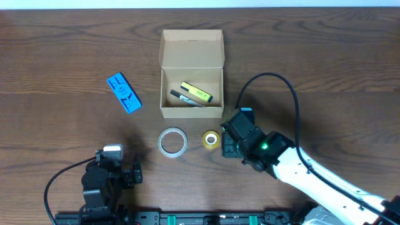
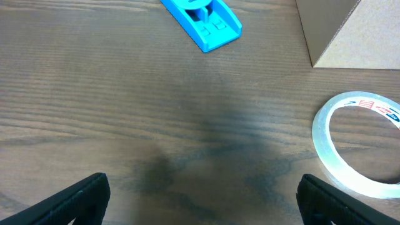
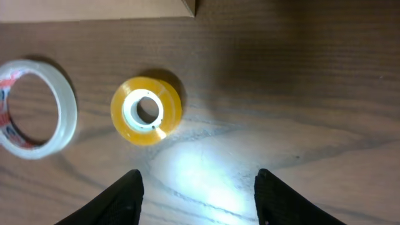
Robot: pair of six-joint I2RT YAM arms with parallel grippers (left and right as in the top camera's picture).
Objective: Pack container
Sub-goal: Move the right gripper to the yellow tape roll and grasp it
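The tape roll is below my right gripper and to its left in the overhead view, so I should bring my right gripper down and across onto the yellow tape roll's rim [image 1: 217, 140] [image 3: 169, 114].
The tan cardboard container [image 1: 215, 90] stands open at the table's middle back, its flap lid raised behind. A yellow highlighter [image 1: 196, 93] and a black pen [image 1: 184, 99] lie inside. A small yellow tape roll [image 1: 212, 140] [image 3: 146, 110] lies in front of the box. A larger clear tape roll [image 1: 172, 141] [image 2: 356, 142] [image 3: 32, 109] lies left of it. A blue object [image 1: 124, 93] [image 2: 203, 20] lies left of the box. My right gripper [image 1: 230, 140] [image 3: 197, 194] is open and empty, just right of the yellow roll. My left gripper [image 1: 128, 175] [image 2: 200, 200] is open and empty near the front edge.
The box's corner shows in the left wrist view [image 2: 350, 31] and its front edge in the right wrist view [image 3: 94, 9]. The right arm's black cable [image 1: 275, 78] arcs over the table right of the box.
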